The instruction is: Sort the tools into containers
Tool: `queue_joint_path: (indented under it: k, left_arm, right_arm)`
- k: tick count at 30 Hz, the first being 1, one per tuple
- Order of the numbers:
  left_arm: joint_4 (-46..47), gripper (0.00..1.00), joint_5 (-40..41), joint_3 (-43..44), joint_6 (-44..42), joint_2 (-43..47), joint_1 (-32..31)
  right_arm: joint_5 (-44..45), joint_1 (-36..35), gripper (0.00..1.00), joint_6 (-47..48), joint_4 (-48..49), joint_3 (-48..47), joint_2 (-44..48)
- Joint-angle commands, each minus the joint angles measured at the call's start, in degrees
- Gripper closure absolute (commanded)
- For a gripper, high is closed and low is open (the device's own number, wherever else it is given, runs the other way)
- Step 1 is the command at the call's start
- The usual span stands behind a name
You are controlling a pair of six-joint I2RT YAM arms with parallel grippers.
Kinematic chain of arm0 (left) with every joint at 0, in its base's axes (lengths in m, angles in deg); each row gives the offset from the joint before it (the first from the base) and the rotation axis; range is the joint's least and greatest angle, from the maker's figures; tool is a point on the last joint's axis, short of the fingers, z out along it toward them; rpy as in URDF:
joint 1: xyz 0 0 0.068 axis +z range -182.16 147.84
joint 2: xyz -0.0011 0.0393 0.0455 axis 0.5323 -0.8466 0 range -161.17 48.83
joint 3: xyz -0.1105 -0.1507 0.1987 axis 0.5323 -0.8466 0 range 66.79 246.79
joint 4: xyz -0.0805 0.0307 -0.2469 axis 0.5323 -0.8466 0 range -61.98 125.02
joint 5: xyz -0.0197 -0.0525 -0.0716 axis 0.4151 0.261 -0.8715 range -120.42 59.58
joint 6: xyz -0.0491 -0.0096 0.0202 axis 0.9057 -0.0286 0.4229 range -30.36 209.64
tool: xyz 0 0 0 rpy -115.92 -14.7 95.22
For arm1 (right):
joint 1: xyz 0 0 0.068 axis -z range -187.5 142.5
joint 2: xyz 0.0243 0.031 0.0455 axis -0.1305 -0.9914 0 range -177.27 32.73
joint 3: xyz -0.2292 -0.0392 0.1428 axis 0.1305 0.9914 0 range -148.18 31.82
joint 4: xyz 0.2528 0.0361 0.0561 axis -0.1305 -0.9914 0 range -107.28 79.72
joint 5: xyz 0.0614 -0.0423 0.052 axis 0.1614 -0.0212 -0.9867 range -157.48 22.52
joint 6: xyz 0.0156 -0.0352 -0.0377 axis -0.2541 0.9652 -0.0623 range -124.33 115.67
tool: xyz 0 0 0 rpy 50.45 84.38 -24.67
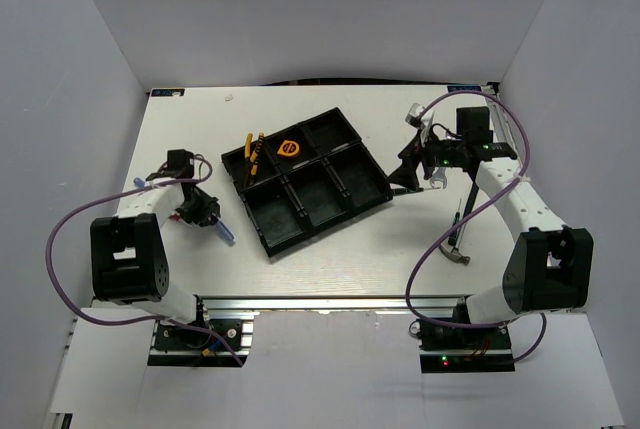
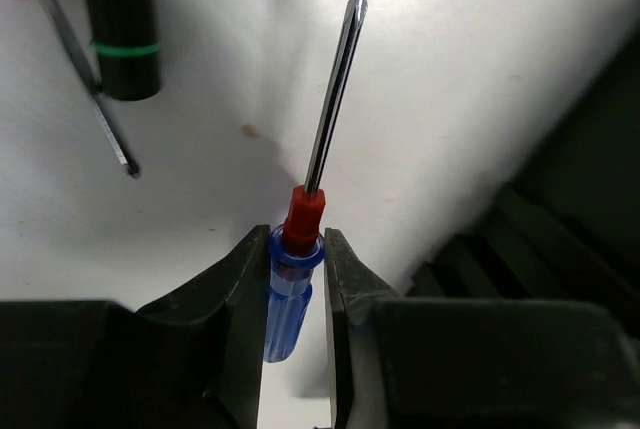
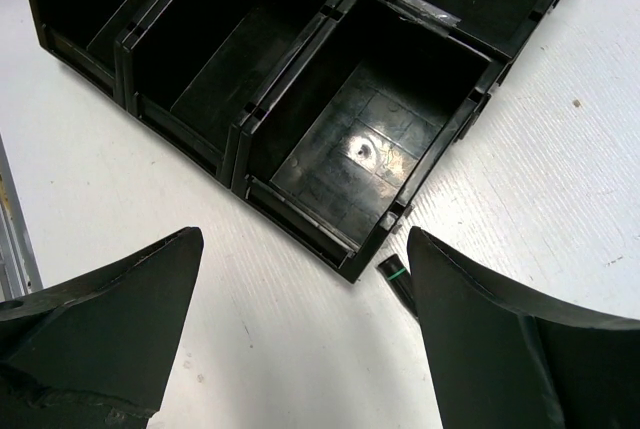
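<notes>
The red-blue screwdriver goes outward in my left gripper across the tray (image 1: 262, 232) next. It is released in the tray's back section beside the orange tape measure, which is empty.
My left gripper (image 2: 297, 239) is shut on the red-blue screwdriver (image 2: 300, 214). Both jaws press on the collar of its blue handle, and the steel shaft points away over the white table. In the top view this gripper (image 1: 203, 214) sits left of the black tray (image 1: 262, 232), with the blue handle (image 1: 224, 231) sticking out. Yellow-handled pliers (image 1: 252, 157) and the orange tape measure (image 1: 290, 148) lie in the tray's back compartments. My right gripper (image 3: 305, 239) hangs open over bare table by a tray corner (image 3: 352, 271), holding nothing.
A black tool with a green ring (image 2: 120, 24) and a thin red-handled driver (image 2: 85, 69) lie beyond the left gripper. Another green-ringed black tip (image 3: 393, 271) shows by the right finger. A silver wrench (image 1: 436, 179) and a hammer (image 1: 457, 249) lie right of the tray.
</notes>
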Motion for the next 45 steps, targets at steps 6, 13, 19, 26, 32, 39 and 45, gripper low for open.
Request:
queue_joint_path:
  k: [6, 13, 19, 26, 32, 39, 45]
  left_arm:
    - [0.08, 1.0, -0.49, 11.79, -7.02, 8.18, -2.62]
    - [8.41, 1.0, -10.49, 21.46, -10.99, 7.84, -12.62]
    - [21.52, 1.0, -21.58, 34.44, -10.28, -4.71, -21.06]
    - [25.47, 1.0, -20.0, 51.68, -10.81, -23.0, -26.61]
    - [28.11, 1.0, -14.13, 62.93, -13.7, -35.31, -29.16]
    - [28.12, 1.0, -9.46, 68.32, -17.14, -42.79, -29.34]
    - [27.24, 0.96, -8.13, 64.72, -20.04, -43.67, -29.34]
  right_arm:
    - [-1.39, 1.47, 0.11, 1.15, -1.61, -0.4, 2.41]
    - [-1.75, 2.26, 0.11, 1.59, -1.96, -0.57, 2.14]
    - [-2.01, 2.87, 0.11, 1.68, -2.05, -0.4, 2.41]
    - [-2.45, 4.02, 0.11, 1.68, -2.14, 1.18, 4.07]
    - [-2.71, 5.6, 0.11, 2.29, -2.66, 2.5, 5.3]
    - [-2.98, 6.13, 0.11, 2.56, -3.28, 3.99, 6.01]
    - [-3.06, 7.8, 0.11, 2.3, -3.19, 4.0, 5.83]
